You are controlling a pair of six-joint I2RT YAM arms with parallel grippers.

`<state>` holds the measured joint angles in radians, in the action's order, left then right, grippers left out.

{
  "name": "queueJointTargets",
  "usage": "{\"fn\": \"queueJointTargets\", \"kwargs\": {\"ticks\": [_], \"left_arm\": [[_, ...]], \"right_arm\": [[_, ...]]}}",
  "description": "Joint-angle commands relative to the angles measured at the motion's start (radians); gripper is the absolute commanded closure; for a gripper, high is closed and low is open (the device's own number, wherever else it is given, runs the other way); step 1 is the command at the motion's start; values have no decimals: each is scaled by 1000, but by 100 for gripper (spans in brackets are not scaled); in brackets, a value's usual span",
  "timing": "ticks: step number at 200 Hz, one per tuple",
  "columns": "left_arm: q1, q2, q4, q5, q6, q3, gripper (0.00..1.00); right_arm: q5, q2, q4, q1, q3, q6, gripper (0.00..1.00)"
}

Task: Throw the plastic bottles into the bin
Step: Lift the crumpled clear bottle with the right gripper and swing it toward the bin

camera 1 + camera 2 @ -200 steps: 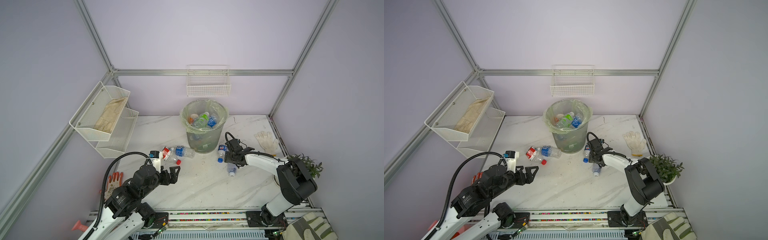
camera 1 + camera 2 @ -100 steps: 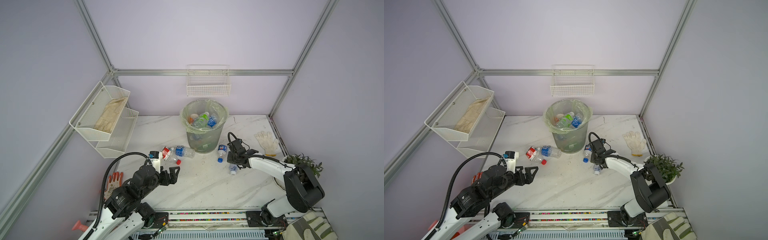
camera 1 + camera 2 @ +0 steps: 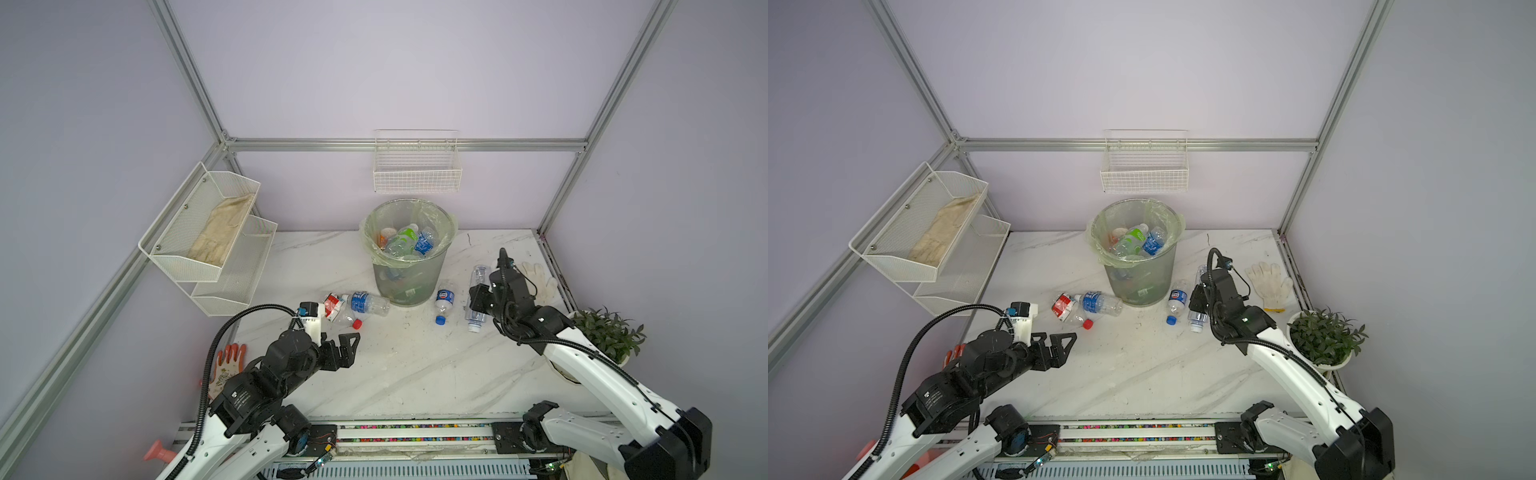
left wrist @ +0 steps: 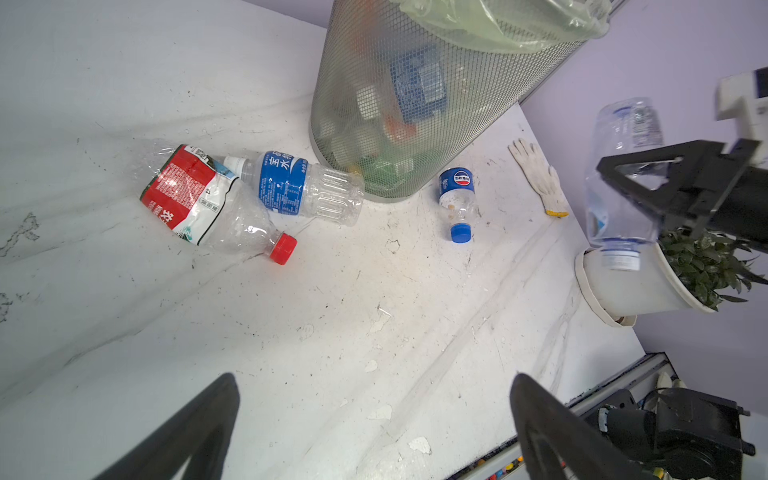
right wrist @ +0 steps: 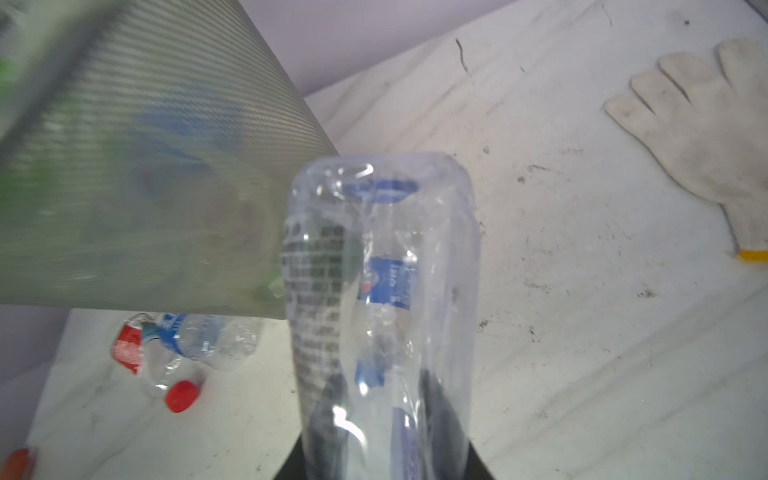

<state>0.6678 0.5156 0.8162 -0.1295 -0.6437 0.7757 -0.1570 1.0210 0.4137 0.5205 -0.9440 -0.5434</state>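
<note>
The bin's mesh side is beside the bottle I am holding. My right gripper should go up above the rim of the bin, then swing the bottle over the bin's opening (image 3: 409, 232) and let go.
My right gripper (image 3: 478, 298) (image 5: 384, 399) is shut on a clear plastic bottle (image 3: 476, 309) (image 3: 1197, 309) (image 4: 621, 183) (image 5: 382, 266) with a see-through label, held off the table, cap down, just right of the bin. The bin (image 3: 409, 276) (image 3: 1138, 278) (image 4: 415, 83) (image 5: 145, 187) is grey mesh with a pale green liner and holds several bottles. On the table lie a red-label bottle (image 3: 336, 305) (image 4: 195, 199), a blue-label bottle (image 3: 368, 301) (image 4: 291, 183) and a small blue-capped bottle (image 3: 444, 303) (image 4: 457, 195). My left gripper (image 3: 347, 345) (image 3: 1061, 343) (image 4: 374, 380) hangs open and holds nothing, in front of the red-label bottle.
A white glove (image 3: 538, 278) lies behind my right arm, and a potted plant (image 3: 606, 336) stands at the table's right edge. An orange glove (image 3: 226, 365) lies at the left front. White wire baskets (image 3: 415, 170) (image 3: 208, 232) hang on the back and left walls.
My right gripper has shut on the clear bottle that lay right of the bin and raised it off the table. The left arm has not moved.
</note>
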Motion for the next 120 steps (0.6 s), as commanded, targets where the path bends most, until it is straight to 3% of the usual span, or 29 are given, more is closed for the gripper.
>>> {"fn": "queueJointTargets", "kwargs": {"ticks": [1,50,72,83,92,120], "left_arm": [[-7,11,-43,19,-8,-27,0],[-7,16,-54,25,-13,-22,0],[-7,18,-57,27,-14,-18,0],[-7,17,-59,25,-15,-18,0],[-7,19,-64,26,-16,-17,0],[-7,31,-73,34,-14,-8,0]], "right_arm": [[59,-87,-2,0,-60,17,86],[185,-219,-69,0,-185,36,90],[510,-331,-374,-1,-109,45,90],[585,-398,-555,1,-39,-19,92],[591,-428,-600,-1,-26,-33,95],[519,-454,-506,0,-87,55,97]]}}
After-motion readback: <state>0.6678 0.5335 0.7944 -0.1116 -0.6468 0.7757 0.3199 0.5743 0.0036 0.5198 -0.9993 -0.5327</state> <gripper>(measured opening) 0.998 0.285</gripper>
